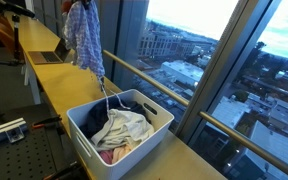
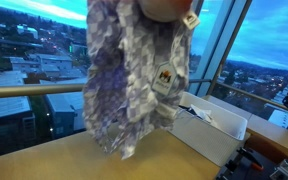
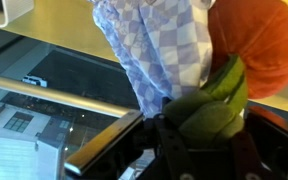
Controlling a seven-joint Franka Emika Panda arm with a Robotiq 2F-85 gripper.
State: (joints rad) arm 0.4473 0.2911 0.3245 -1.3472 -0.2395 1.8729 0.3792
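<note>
The bare counter beside the white basket is open below my gripper, so next it will lower the hanging checkered cloth there and release it.
A blue-and-white checkered cloth point(image 1: 84, 38) hangs high above the wooden counter point(image 1: 54, 85), lifted clear of the white basket point(image 1: 84, 133). In an exterior view the cloth point(image 2: 134, 70) fills the frame, with a small printed label point(image 2: 164, 80) on it and orange fabric point(image 2: 169, 8) at its top. In the wrist view my gripper point(image 3: 206, 126) is shut. Bunched green fabric point(image 3: 216, 100) sits between its dark fingers. The orange fabric point(image 3: 252, 45) and the checkered cloth point(image 3: 154, 50) hang from the same bunch. The gripper itself is cut off or hidden in both exterior views.
The white basket point(image 2: 212, 128) holds a heap of other clothes point(image 1: 119, 130). A laptop point(image 1: 52, 52) sits farther along the counter. Floor-to-ceiling windows with a metal rail point(image 1: 159, 82) run along the counter's far edge. Dark stands point(image 2: 284, 150) rise beside the basket.
</note>
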